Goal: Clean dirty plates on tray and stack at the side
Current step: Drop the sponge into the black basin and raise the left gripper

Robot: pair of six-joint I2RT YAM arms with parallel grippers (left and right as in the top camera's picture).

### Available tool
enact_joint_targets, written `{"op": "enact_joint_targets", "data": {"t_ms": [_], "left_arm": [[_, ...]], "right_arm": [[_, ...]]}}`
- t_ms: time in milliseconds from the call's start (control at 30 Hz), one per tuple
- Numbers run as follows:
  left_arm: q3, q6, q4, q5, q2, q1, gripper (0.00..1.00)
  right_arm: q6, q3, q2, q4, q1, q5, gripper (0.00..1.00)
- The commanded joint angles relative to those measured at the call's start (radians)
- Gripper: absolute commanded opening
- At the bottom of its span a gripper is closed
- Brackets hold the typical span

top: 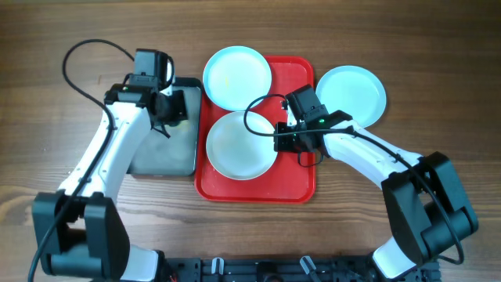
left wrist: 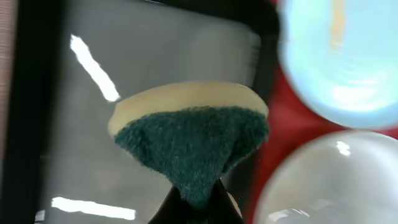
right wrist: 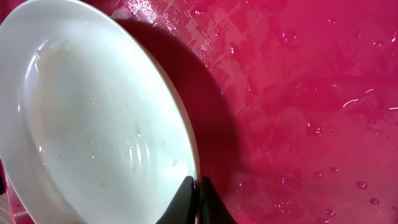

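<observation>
I should next carry the green and yellow sponge (left wrist: 189, 137) with my left gripper down between the sides of the dark grey pan, and then release the sponge inside.
The red tray (top: 291, 176) lies at the table's middle. A white plate (top: 239, 147) sits on its left half, tilted. My right gripper (top: 282, 139) is shut on this plate's right rim; the right wrist view shows the fingers (right wrist: 197, 193) pinching the rim of the white plate (right wrist: 93, 118) over the wet tray (right wrist: 298, 93). A pale blue plate (top: 236, 77) rests on the tray's far left corner. Another pale blue plate (top: 352, 94) lies on the table right of the tray. My left gripper (top: 174, 110) is shut on a green and yellow sponge (left wrist: 189, 137) above the dark pan (top: 164, 149).
The dark grey pan (left wrist: 68, 112) lies directly left of the tray. Cables loop from both arms over the table. In the left wrist view the pale blue plate (left wrist: 342, 56) and the white plate (left wrist: 329, 180) lie to the right of the sponge.
</observation>
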Motion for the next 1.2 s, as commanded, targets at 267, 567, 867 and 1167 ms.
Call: {"op": "enact_joint_targets", "data": {"t_ms": [267, 567, 867, 1167], "left_arm": [[-0.026, 0.043, 0.142, -0.120, 0.193, 0.050, 0.04], [-0.045, 0.042, 0.167, -0.120, 0.200, 0.074, 0.05], [-0.107, 0.042, 0.323, -0.120, 0.200, 0.073, 0.27], [-0.106, 0.042, 0.328, -0.120, 0.196, 0.073, 1.00]], "right_arm": [[-0.016, 0.002, 0.019, 0.005, 0.003, -0.021, 0.04], [-0.019, 0.002, 0.019, 0.005, 0.003, -0.021, 0.04], [-0.019, 0.002, 0.019, 0.001, 0.003, -0.021, 0.04], [-0.018, 0.002, 0.019, 0.004, 0.003, -0.021, 0.05]]}}
